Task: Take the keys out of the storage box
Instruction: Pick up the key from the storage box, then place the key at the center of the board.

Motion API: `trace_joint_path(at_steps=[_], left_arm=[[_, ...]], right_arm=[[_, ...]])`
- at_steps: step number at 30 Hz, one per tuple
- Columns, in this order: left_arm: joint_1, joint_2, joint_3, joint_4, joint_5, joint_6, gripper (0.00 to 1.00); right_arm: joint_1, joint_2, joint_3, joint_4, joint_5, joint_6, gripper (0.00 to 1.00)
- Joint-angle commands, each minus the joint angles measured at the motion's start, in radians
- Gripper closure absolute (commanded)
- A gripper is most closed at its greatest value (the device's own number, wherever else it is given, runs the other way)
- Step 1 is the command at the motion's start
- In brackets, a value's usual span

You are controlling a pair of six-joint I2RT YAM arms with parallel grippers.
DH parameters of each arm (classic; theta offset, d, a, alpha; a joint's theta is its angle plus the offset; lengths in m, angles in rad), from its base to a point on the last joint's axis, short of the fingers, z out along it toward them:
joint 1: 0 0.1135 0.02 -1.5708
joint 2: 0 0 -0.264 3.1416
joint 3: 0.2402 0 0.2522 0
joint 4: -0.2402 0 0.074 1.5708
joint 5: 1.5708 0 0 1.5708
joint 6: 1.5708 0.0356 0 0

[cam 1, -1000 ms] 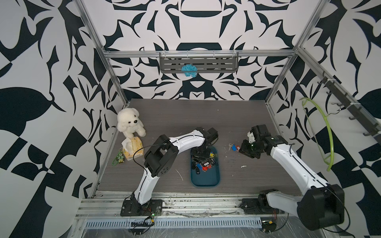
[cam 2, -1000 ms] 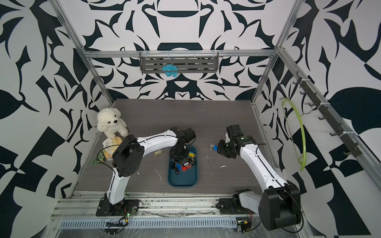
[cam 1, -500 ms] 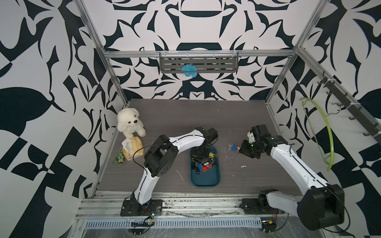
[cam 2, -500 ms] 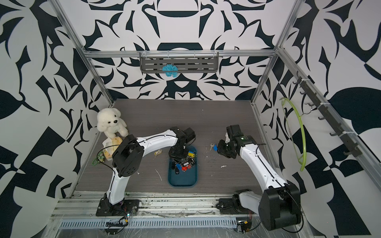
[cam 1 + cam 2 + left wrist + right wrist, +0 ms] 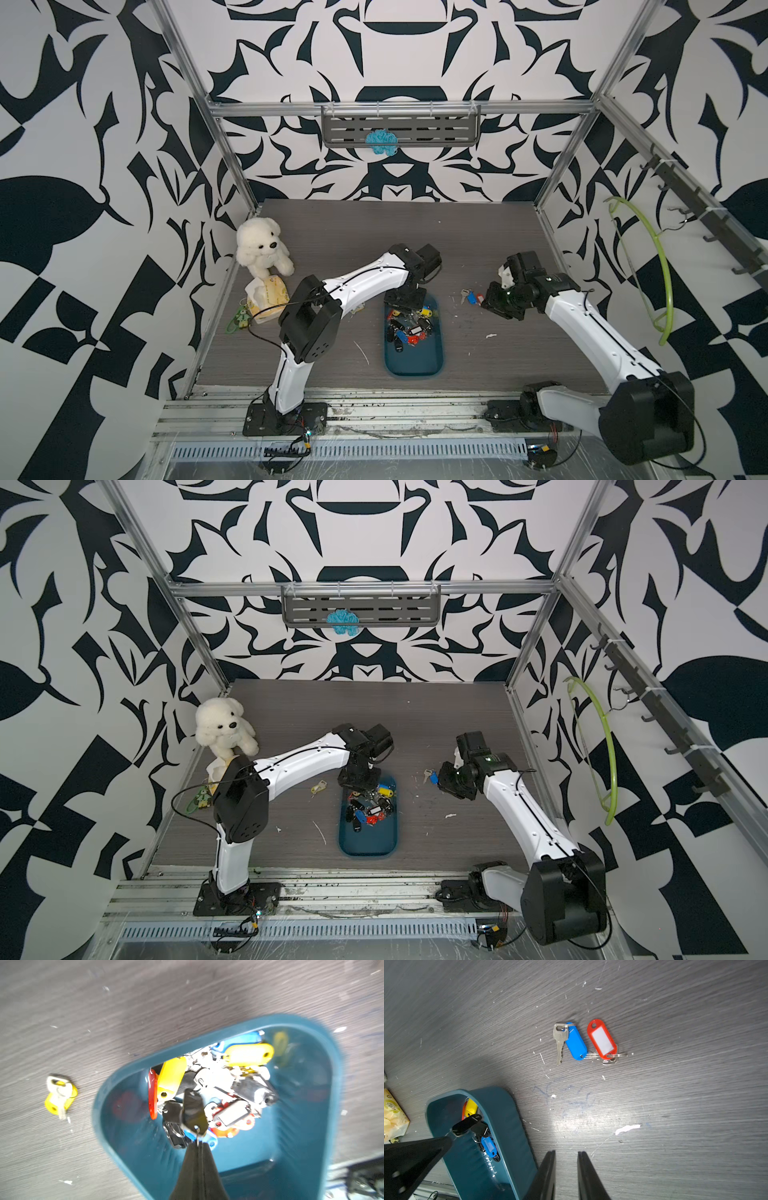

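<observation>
The ring will go onto the open tabletop (image 5: 306,794) (image 5: 36,1115) beside the yellow-tagged key: my left gripper will next go up, cross the rim of the box and come down there to release it.
The storage box (image 5: 413,365) (image 5: 368,848) is a shallow teal tray in the middle of the table. A heap of keys (image 5: 409,328) (image 5: 220,1084) with red, yellow, blue, black and white tags fills its far end. My left gripper (image 5: 198,1144) (image 5: 402,309) reaches down into that end. It is shut on the wire ring of a black-tagged key (image 5: 194,1109), which tilts up from the heap. My right gripper (image 5: 566,1153) (image 5: 491,298) is open by a narrow gap, empty, low over the table just right of the box wall (image 5: 508,1126). A blue-tagged key (image 5: 576,1042) and a red-tagged key (image 5: 602,1040) lie on the table in front of it.
A yellow-tagged key (image 5: 60,1095) (image 5: 319,786) lies on the table left of the box. A white plush dog (image 5: 262,249), a tissue packet (image 5: 268,297) and a green charm (image 5: 239,322) sit at the left edge. A grey shelf (image 5: 401,129) hangs on the back wall, a green hoop (image 5: 660,266) on the right.
My left gripper's jaws have closed onto the black tag's ring inside the box. My left gripper has risen a little; my right arm stays about where it was.
</observation>
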Motion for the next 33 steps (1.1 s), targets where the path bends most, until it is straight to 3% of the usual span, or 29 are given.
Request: trace_joint_path(at_steps=[1,10,15,23,28,33], left_arm=[[0.003,-0.029,0.023,-0.046,-0.007,-0.002,1.0],[0.043,-0.115,-0.022,-0.05,-0.009,-0.029,1.0],[0.136,-0.242,-0.11,-0.043,-0.005,-0.047,1.0],[0.309,-0.397,-0.214,-0.07,-0.02,-0.028,1.0],[0.386,-0.416,-0.304,-0.05,0.008,-0.016,1.0],[0.401,-0.387,-0.386,0.019,0.039,-0.018,1.0]], right_arm=[[-0.004,-0.026,-0.003,0.006,-0.004,0.009,0.76],[-0.004,-0.022,0.002,0.005,-0.007,0.008,0.76],[-0.004,-0.011,0.006,-0.001,-0.016,0.001,0.75],[-0.004,0.002,0.009,0.0,-0.035,-0.004,0.64],[-0.003,0.009,0.007,0.004,-0.047,-0.003,0.63],[-0.002,0.008,0.001,0.006,-0.054,-0.002,0.61]])
